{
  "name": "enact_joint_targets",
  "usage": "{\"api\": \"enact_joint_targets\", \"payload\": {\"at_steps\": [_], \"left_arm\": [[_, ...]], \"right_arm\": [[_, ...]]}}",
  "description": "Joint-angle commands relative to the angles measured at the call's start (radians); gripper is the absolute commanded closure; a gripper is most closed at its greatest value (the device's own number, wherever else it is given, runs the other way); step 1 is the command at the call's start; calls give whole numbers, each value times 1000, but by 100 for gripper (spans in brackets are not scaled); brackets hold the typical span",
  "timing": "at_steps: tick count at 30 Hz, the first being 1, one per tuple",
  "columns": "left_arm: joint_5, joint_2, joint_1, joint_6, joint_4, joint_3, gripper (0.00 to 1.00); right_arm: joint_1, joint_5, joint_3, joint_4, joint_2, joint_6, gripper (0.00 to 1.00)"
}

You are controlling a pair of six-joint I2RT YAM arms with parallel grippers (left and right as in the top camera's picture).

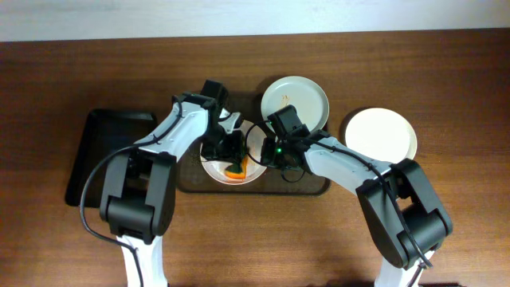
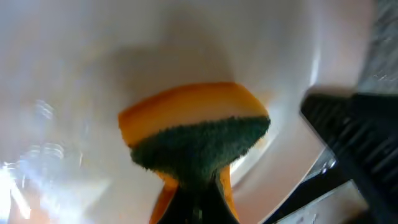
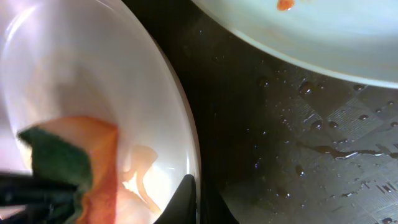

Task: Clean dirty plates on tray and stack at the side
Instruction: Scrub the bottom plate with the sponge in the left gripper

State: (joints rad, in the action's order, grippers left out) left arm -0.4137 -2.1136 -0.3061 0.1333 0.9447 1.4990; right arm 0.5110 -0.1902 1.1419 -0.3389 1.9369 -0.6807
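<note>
The third plate (image 1: 381, 135) looks clean and lies aside, so my right gripper will next rise, carry the plate off the brown tray (image 1: 311, 185), lower it onto that one and release it.
A white plate (image 1: 217, 169) lies on the brown tray (image 1: 311, 185). My left gripper (image 1: 232, 158) is shut on an orange sponge with a green scouring pad (image 2: 193, 127) and presses it on the plate's inside (image 2: 93, 62). My right gripper (image 3: 198, 198) is shut on that plate's right rim (image 3: 186, 143). Orange sauce streaks (image 3: 143, 168) lie next to the sponge (image 3: 74, 165). A second plate (image 1: 296, 100) with small sauce spots sits at the tray's far right corner. A third, clean-looking plate (image 1: 380, 135) lies on the table to the right.
A glossy black tray (image 1: 103, 151) lies on the wooden table left of the brown tray. The brown tray's surface (image 3: 298, 137) is wet with droplets. The two arms meet closely over the tray's middle.
</note>
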Motion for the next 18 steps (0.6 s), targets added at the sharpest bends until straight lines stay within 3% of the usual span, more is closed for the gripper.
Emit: {"api": "enact_joint_targets", "payload": {"at_steps": [1, 4, 5, 6, 7, 9, 12, 15, 18], "left_arm": [[225, -14, 6, 161, -111, -2, 100], [650, -14, 7, 368, -151, -2, 100], [745, -14, 6, 461, -54, -2, 100], [746, -14, 6, 468, 22, -2, 100], [689, -14, 6, 446, 81, -2, 100], [329, -14, 6, 234, 143, -2, 100], [-187, -14, 8, 1, 60, -2, 100], [-447, -14, 64, -8, -116, 36, 100], [-423, -14, 169, -4, -109, 176, 100]], "right_arm": [[4, -9, 2, -12, 16, 15, 96], [4, -9, 2, -13, 16, 15, 96], [4, -9, 2, -13, 16, 15, 96], [4, -9, 2, -12, 16, 15, 96], [4, -9, 2, -12, 16, 15, 96], [4, -13, 2, -12, 16, 15, 96], [4, -35, 2, -13, 16, 15, 96], [4, -39, 2, -24, 16, 15, 96], [3, -39, 2, -27, 16, 15, 96]]}}
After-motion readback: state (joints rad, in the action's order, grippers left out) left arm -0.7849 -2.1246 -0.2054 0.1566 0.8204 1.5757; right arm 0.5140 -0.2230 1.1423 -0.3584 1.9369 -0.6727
